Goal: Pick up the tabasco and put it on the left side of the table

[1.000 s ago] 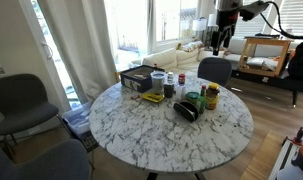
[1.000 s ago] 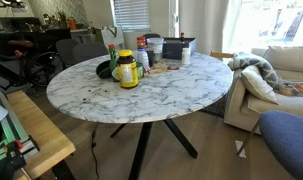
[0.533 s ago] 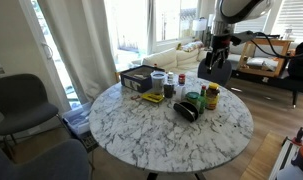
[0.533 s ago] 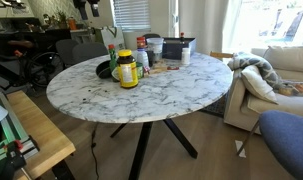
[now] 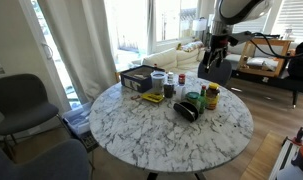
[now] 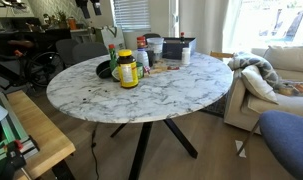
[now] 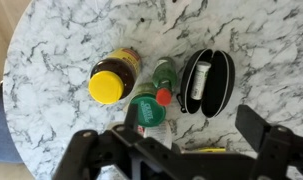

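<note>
My gripper is well above the tabasco bottle, which stands between the yellow-lidded jar and black case (image 7: 206,80), so it should move down onto the tabasco's red cap (image 7: 163,97) and close there.
The tabasco (image 7: 165,78), a slim dark-green bottle with a red cap, stands on the white marble table (image 7: 61,35) between a yellow-lidded jar (image 7: 111,82) and an open black case (image 7: 206,80). A green-lidded round container (image 7: 148,112) stands right beside its cap. It also shows in an exterior view (image 6: 112,58), behind the jar (image 6: 126,68). My gripper (image 7: 176,140) is open and empty, high above this group. In an exterior view it hangs (image 5: 219,42) above the table's (image 5: 161,135) far edge.
A black box (image 5: 141,78) with cans and a flat yellow item beside it stands at the table's back. Chairs (image 5: 216,68) (image 5: 21,100) surround the table. A sofa (image 6: 281,70) stands beyond one side. A wooden bench (image 6: 36,130) stands near another.
Over the last second the arm came down from the top of the picture toward the table's far edge. In the last half second it has barely moved. The objects have not moved.
</note>
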